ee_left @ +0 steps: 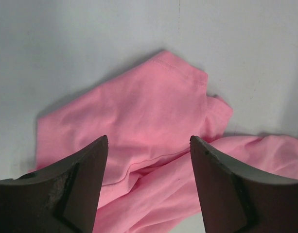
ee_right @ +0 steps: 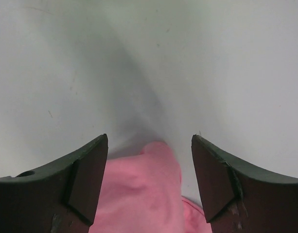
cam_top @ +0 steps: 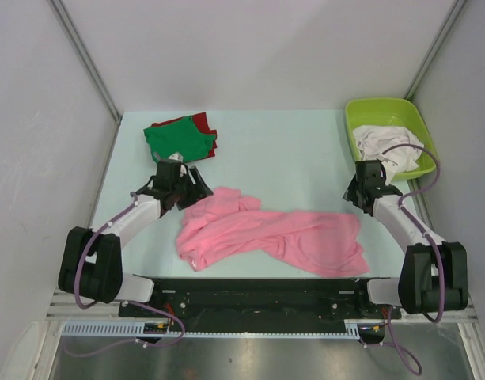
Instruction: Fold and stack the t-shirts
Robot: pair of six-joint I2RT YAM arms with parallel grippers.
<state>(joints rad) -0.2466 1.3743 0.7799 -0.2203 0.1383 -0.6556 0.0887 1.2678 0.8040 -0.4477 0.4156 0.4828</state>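
Note:
My right gripper lowers slightly back onto the pink t-shirt's far edge by the tub (ee_right: 157, 154) next, as the t-shirt's corner shows between my open fingers.
A large pink t-shirt (cam_top: 266, 233) lies crumpled across the near middle of the table. My left gripper (cam_top: 188, 190) is open just above its upper left part; the left wrist view shows pink cloth (ee_left: 139, 126) between the spread fingers. My right gripper (cam_top: 355, 192) is open above the shirt's right corner (ee_right: 149, 189), which lies between its fingers. A folded green t-shirt (cam_top: 177, 140) rests on a red one (cam_top: 204, 125) at the back left. A white t-shirt (cam_top: 384, 142) lies in the tub.
A lime-green plastic tub (cam_top: 369, 111) stands at the back right corner of the pale table (cam_top: 282, 150). Grey walls enclose the table on three sides.

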